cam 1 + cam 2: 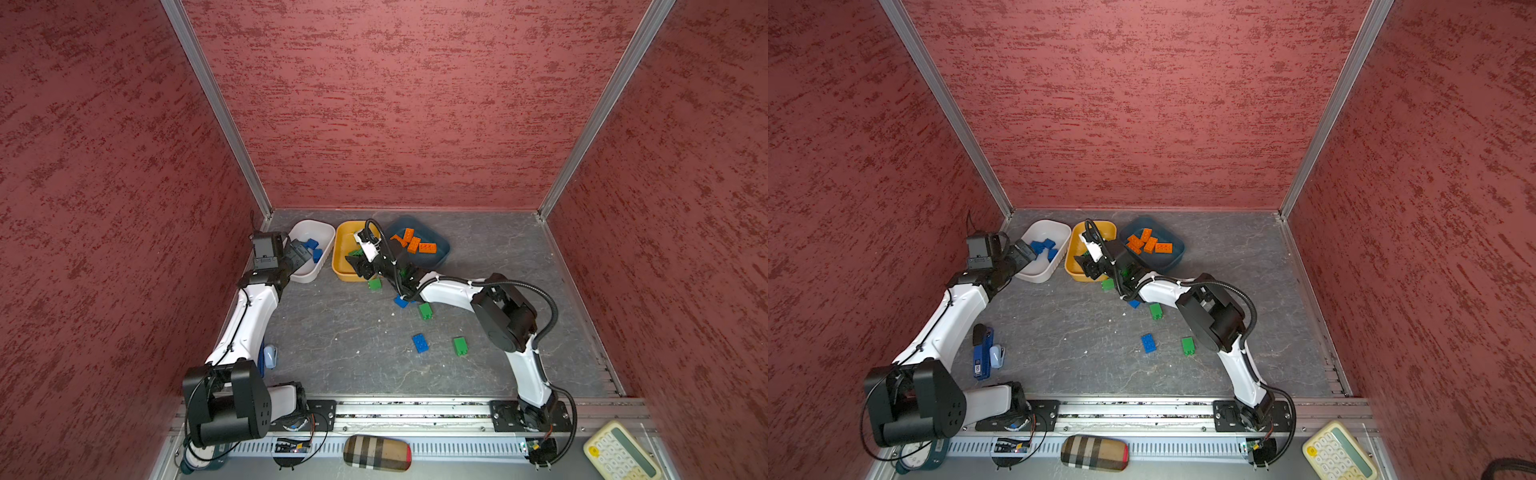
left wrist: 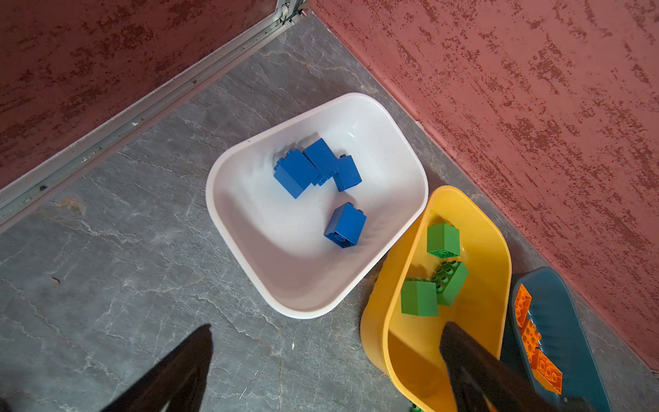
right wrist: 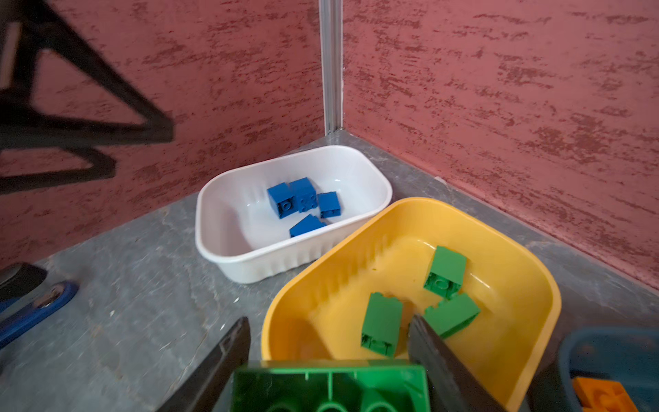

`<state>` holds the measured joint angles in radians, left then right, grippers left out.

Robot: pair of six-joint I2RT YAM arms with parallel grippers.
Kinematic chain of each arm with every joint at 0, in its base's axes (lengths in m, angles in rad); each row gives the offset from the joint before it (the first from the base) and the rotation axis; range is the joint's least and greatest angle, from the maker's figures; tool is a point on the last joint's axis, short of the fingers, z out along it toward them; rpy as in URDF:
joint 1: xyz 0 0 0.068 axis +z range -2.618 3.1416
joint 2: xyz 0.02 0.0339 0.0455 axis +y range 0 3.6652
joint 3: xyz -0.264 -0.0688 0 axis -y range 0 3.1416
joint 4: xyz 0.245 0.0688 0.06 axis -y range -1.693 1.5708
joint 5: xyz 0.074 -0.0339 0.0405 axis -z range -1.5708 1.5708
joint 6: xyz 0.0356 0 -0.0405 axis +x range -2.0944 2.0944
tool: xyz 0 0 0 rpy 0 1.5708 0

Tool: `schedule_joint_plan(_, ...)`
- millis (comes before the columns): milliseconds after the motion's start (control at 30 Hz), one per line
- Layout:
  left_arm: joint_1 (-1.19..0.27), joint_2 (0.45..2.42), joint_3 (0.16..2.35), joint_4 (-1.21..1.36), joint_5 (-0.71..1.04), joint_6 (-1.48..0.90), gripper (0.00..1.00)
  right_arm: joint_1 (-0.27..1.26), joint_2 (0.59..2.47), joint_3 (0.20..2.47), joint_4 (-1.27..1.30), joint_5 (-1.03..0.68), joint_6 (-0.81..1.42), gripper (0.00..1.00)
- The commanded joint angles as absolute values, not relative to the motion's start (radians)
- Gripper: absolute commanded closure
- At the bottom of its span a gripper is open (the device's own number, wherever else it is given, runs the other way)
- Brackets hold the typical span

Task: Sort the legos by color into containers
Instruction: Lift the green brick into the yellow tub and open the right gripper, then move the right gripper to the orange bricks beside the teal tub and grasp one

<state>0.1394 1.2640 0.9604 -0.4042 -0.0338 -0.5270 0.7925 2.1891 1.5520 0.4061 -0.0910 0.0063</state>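
The yellow tub already holds green legos, so I should next carry the green lego in my right gripper over the near end inside the yellow tub [image 1: 343,268] [image 3: 317,337] and release it there.
Three containers stand along the back wall: a white tub [image 1: 329,232] with several blue legos [image 2: 296,173], a yellow tub [image 1: 343,268] with three green legos [image 3: 445,271], and a teal tub [image 1: 441,254] with several orange legos [image 1: 413,242]. My right gripper [image 3: 330,321] is shut on a green lego [image 3: 330,387] above the yellow tub's near rim. My left gripper [image 2: 328,327] hangs open and empty by the white tub's near left side. Loose on the floor lie green legos [image 1: 374,284] [image 1: 425,311] [image 1: 459,345] and blue legos [image 1: 401,302] [image 1: 420,343].
Red walls close in the floor on three sides. A blue stapler [image 1: 983,353] and a small pale blue object [image 1: 996,356] lie by the left arm. Beyond the front rail sit a plaid case [image 1: 377,453] and a yellow calculator [image 1: 621,453].
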Motion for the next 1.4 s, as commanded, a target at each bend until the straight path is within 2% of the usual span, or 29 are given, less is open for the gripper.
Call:
schedule_joint_plan(0,0.152,1.227,0.948,-0.422,-0.040,-0.529,0.01,0.760,2.281,1.673,0.258,-0.158,0.044,0.47)
schedule_joint_plan(233,0.162,1.209,0.926,-0.420,-0.022,-0.530,0.01,0.741,2.449,1.946,0.074,-0.284,0.013,0.42)
schedule_joint_plan(400,0.162,1.230,0.932,-0.407,0.000,-0.534,0.01,0.741,2.515,2.091,-0.021,-0.212,0.061,0.25)
schedule_joint_plan(467,0.162,1.239,0.940,-0.402,0.013,-0.533,0.01,0.741,2.505,2.097,-0.028,-0.242,0.055,0.21)
schedule_joint_plan(600,0.163,1.263,0.982,-0.416,0.054,-0.497,0.01,0.742,2.437,2.014,0.027,-0.388,0.005,0.16)
schedule_joint_plan(667,0.159,1.274,1.015,-0.439,0.058,-0.472,0.01,0.742,2.387,1.939,0.085,-0.394,0.005,0.14)
schedule_joint_plan(833,0.156,1.272,1.030,-0.440,0.063,-0.467,0.00,0.742,2.247,1.759,0.184,-0.291,0.015,0.09)
schedule_joint_plan(1033,0.143,1.296,1.001,-0.404,0.068,-0.503,0.01,0.742,2.014,1.462,0.179,-0.136,0.097,0.09)
schedule_joint_plan(1200,0.134,1.327,1.017,-0.409,0.068,-0.500,0.01,0.741,1.873,1.287,0.021,0.048,0.317,0.10)
schedule_joint_plan(1367,0.132,1.341,1.086,-0.481,0.090,-0.451,0.01,0.742,1.856,1.334,-0.278,0.138,0.548,0.10)
